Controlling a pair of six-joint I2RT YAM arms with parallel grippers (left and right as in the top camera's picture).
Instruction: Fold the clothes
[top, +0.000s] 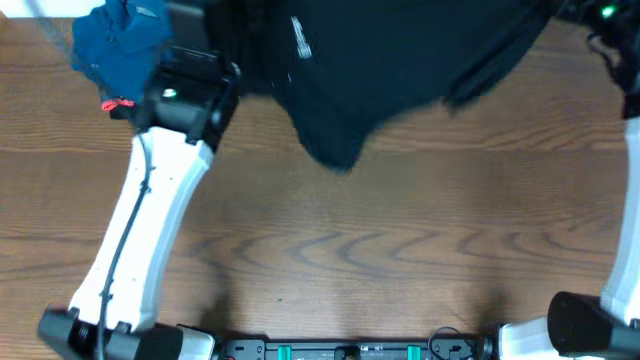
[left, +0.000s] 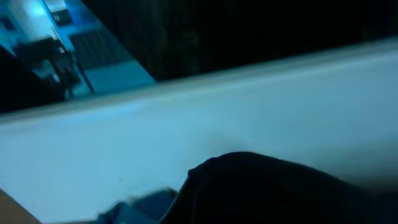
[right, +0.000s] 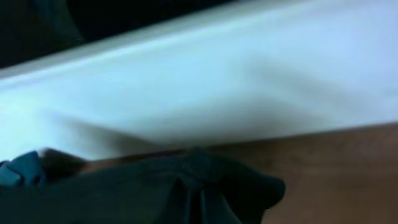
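Note:
My right gripper will next draw the garment's end back toward the base, down over the bare, empty wood of the table, and release it.
A black garment (top: 400, 70) is held up in the air over the far side of the table, with one corner drooping toward the middle. My left gripper (top: 225, 75) is at its left edge. In the left wrist view, dark cloth (left: 280, 193) fills the place of the jaws and hides the fingers. My right gripper (top: 600, 20) is at the garment's far right end. In the right wrist view, the cloth (right: 186, 193) bunches into pinched folds at the jaws. Both grippers hold the garment.
A pile of blue clothes (top: 115, 40) lies at the far left corner and also shows in the left wrist view (left: 149, 205). A small red object (top: 117, 104) sits beside the left arm. A white wall (right: 217, 81) runs behind the wooden table (top: 350, 250).

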